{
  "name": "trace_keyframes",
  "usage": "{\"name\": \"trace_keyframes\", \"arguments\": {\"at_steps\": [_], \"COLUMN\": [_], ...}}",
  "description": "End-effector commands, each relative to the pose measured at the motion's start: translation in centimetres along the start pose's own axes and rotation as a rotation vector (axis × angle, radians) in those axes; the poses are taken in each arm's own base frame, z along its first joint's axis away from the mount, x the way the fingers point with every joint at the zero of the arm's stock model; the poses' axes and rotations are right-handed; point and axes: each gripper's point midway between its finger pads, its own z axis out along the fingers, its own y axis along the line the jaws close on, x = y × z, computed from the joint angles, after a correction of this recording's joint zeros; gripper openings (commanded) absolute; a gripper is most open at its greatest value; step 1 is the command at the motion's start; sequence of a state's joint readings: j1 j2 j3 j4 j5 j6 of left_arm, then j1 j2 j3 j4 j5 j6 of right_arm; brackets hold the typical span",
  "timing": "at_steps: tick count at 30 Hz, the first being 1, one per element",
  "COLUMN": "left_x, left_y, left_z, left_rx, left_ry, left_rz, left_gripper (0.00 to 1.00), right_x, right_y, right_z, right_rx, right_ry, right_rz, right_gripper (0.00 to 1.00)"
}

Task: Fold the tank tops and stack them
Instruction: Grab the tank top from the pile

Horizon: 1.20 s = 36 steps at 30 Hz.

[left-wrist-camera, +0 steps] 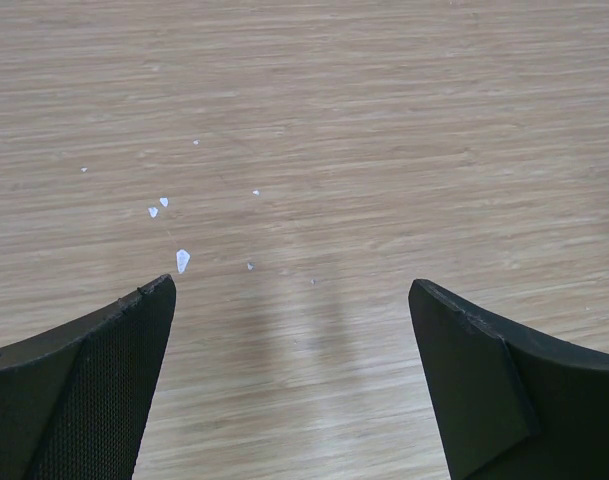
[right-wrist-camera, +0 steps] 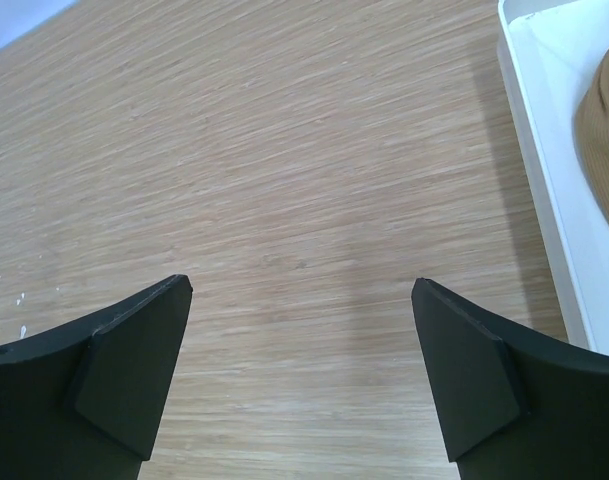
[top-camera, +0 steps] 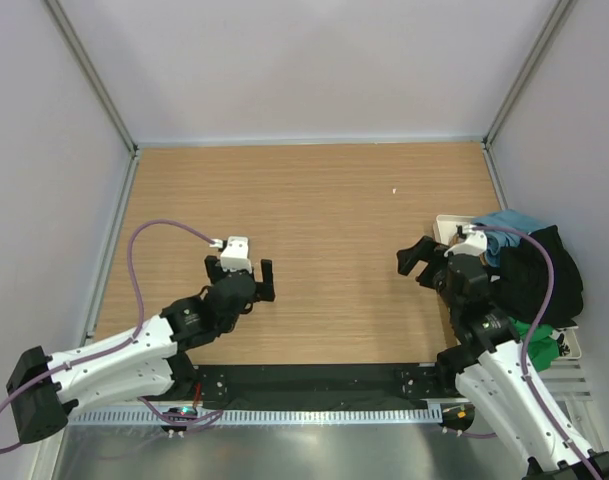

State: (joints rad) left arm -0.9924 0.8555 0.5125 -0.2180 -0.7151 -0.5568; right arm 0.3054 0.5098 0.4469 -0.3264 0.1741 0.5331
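I need to move my right gripper outward next. Then I should lower it onto the edge of the teal blue tank top, which is uncovered at the far end of the tray.
The tank tops lie heaped in a white tray [top-camera: 446,226] at the table's right edge: a teal blue one [top-camera: 512,221], a black one [top-camera: 539,275] and a green one [top-camera: 536,345]. A tan brown one [right-wrist-camera: 604,130] shows in the tray [right-wrist-camera: 544,150] in the right wrist view. My right gripper [top-camera: 421,264] is open and empty over bare wood just left of the tray; it also shows in its wrist view [right-wrist-camera: 302,285]. My left gripper [top-camera: 240,272] is open and empty over bare wood at the left, also seen in its wrist view [left-wrist-camera: 292,285].
The wooden table [top-camera: 324,220] is walled by pale panels on three sides. Small white flecks [left-wrist-camera: 182,260] lie on the wood ahead of the left gripper. A purple cable [top-camera: 149,250] loops from the left arm.
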Motion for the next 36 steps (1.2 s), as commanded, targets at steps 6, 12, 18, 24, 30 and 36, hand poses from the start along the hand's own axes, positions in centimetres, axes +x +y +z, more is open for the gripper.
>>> {"name": "trace_keyframes", "arguments": {"at_steps": [6,12,18,24,30,36], "left_x": [-1.6,-1.2,-0.9,-0.8,-0.8,-0.8], "left_y": [0.0,-0.3,-0.9,-1.0,-1.0,-0.8], "left_z": [0.0,0.2,0.5,0.6,0.6,0.6], "left_rx": [0.0,0.005,0.014,0.014,0.014,0.001], "left_ry": [-0.065,-0.051,-0.029,-0.02,-0.021,-0.022], "left_rz": [-0.049,-0.041,-0.028,-0.021,-0.021,-0.015], "left_gripper": [1.0,0.99,1.0,1.0,0.99,0.99], "right_x": [-2.6,-7.3,-11.9,-12.7,-11.6,-13.8], "right_y": [-1.3,-5.5,-7.6,-11.5,-16.5,-16.7], "right_z": [0.1,0.0,1.2,5.8,9.1,9.0], "right_rx": [0.146,0.568,0.87,0.951,1.04,1.048], "right_ry": [-0.047,-0.125,-0.205,-0.128,-0.092,-0.144], "right_rz": [0.028,0.063,0.036,0.136,0.213,0.214], "right_gripper": [0.99,1.0,1.0,1.0,0.99,0.02]}}
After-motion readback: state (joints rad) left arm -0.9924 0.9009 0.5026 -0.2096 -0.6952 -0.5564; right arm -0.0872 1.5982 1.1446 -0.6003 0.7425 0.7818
